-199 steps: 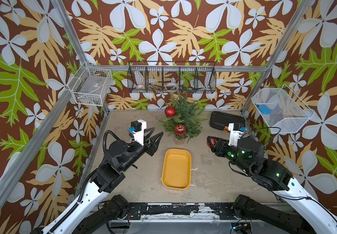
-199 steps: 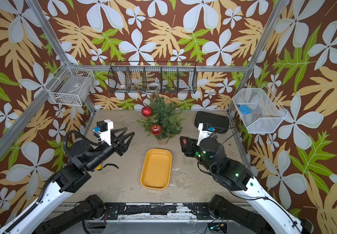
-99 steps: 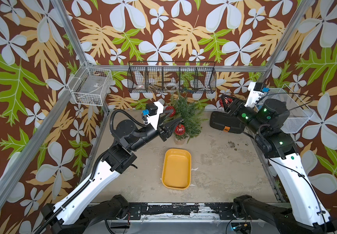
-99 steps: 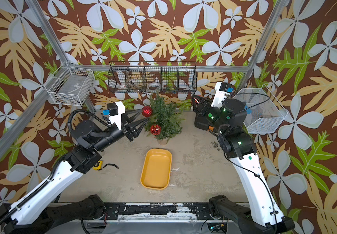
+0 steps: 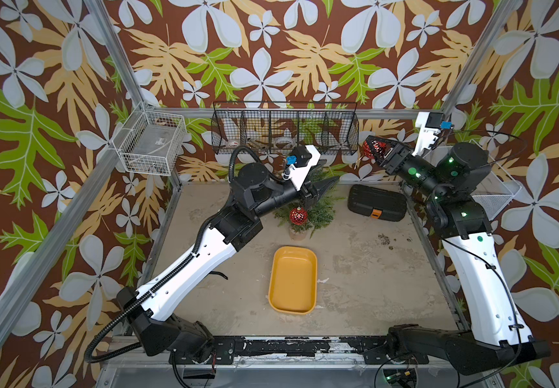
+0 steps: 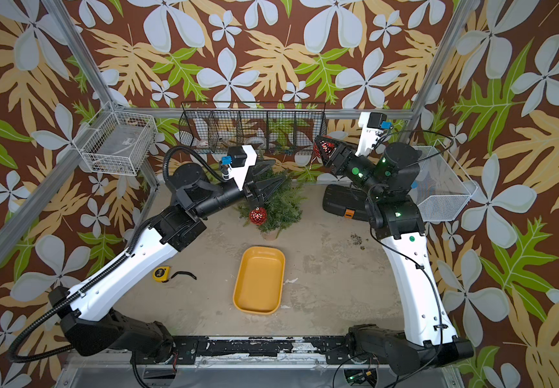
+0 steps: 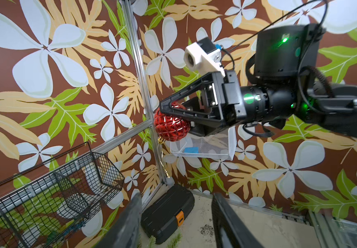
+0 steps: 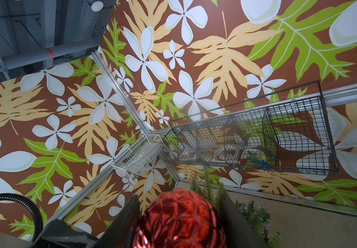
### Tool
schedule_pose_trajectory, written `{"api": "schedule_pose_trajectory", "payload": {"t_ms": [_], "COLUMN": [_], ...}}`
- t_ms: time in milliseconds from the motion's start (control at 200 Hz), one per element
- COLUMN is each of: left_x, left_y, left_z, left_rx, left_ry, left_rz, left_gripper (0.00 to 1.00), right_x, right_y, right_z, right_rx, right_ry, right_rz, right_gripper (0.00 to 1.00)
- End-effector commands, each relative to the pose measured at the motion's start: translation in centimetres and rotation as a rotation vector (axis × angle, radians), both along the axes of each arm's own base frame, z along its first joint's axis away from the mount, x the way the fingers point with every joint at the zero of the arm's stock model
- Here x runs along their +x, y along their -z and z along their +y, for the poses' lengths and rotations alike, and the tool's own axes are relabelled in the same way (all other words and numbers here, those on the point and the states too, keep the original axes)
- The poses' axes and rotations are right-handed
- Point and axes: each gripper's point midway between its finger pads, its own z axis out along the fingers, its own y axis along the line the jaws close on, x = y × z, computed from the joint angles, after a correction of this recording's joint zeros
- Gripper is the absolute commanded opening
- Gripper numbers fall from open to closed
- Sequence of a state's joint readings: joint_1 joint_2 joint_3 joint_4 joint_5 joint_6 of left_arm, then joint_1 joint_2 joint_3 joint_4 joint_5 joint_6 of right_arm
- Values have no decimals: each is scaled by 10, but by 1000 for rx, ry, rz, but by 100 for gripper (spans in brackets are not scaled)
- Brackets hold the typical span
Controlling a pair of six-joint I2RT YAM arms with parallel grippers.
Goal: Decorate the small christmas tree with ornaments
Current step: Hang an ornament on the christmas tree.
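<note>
My left gripper should move across toward my right gripper and close on the held ornament's dangling gold string [image 6: 311, 161] [image 7: 162, 157], because the string hangs free below the cap.
The small christmas tree [image 5: 318, 210] stands at the back middle of the table, and my left arm hides part of it. One red ornament [image 5: 298, 215] [image 6: 258, 215] hangs on its front. My left gripper [image 5: 330, 172] [image 6: 280, 170] hovers over the treetop, open, with nothing between its fingers [image 7: 128, 223]. My right gripper [image 5: 372, 147] [image 7: 173, 120] is raised to the right of the tree, shut on a red lattice ornament [image 5: 376, 150] [image 6: 325, 147] [image 8: 179, 216]. The gold cap [image 7: 161, 140] of that ornament points down with its string dangling.
An empty yellow tray [image 5: 293, 302] lies in front of the tree. A black case [image 5: 377, 203] sits at the back right. A black wire basket [image 5: 285, 111] hangs on the back wall, with white baskets at the left [image 5: 152, 144] and right [image 5: 500, 188]. A yellow tape measure [image 6: 161, 273] lies at the left.
My right arm lifted the ornament from low at the right to high beside the tree. My left arm swung in over the treetop and now hides the upper ornament.
</note>
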State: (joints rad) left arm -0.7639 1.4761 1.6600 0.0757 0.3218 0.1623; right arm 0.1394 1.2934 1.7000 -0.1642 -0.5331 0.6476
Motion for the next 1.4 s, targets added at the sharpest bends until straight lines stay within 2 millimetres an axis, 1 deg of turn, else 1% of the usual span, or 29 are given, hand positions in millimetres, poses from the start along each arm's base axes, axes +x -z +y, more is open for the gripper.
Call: {"api": "schedule_pose_trajectory", "payload": {"t_ms": [0,45,100,185,310,440,485,646,786,901,1031,1111,1186,1296,1396], "left_x": [7,8,7,3,3,13,13,12,14,17,19,19,18,16,14], "left_y": [19,24,28,29,23,23,23,24,26,29,29,30,31,29,25], "left_z": [-7,-10,-15,-23,-30,-36,-39,-51,-60,-65,-62,-61,-59,-56,-51], "left_rx": [86,91,92,79,38,24,28,25,38,47,43,46,50,49,51], "left_ry": [-9,-2,25,64,60,28,37,60,70,61,41,34,32,28,15], "left_rz": [-16,-14,-15,-6,2,39,45,68,84,96,103,107,109,101,85], "left_gripper": [54,56,57,57,57,57,57,52,45,36,21,19,12,0,0], "right_x": [-9,-10,-17,-24,-34,-44,-46,-53,-55,-57,-58,-57,-56,-54,-47], "right_y": [-15,-18,-19,-21,-21,-20,-20,-19,-20,-22,-21,-21,-21,-18,-12], "right_z": [6,7,12,17,24,28,29,29,29,29,29,27,26,26,21], "right_rx": [16,27,40,63,81,98,102,105,105,106,100,93,88,85,72], "right_ry": [-54,-58,-108,-157,-217,-266,-278,-287,-291,-293,-288,-272,-265,-255,-210], "right_rz": [-47,-45,-44,-41,-26,-18,-14,-14,-16,-20,-20,-21,-22,-15,1], "right_gripper": [51,51,51,51,51,51,51,50,50,50,49,49,49,49,48]}}
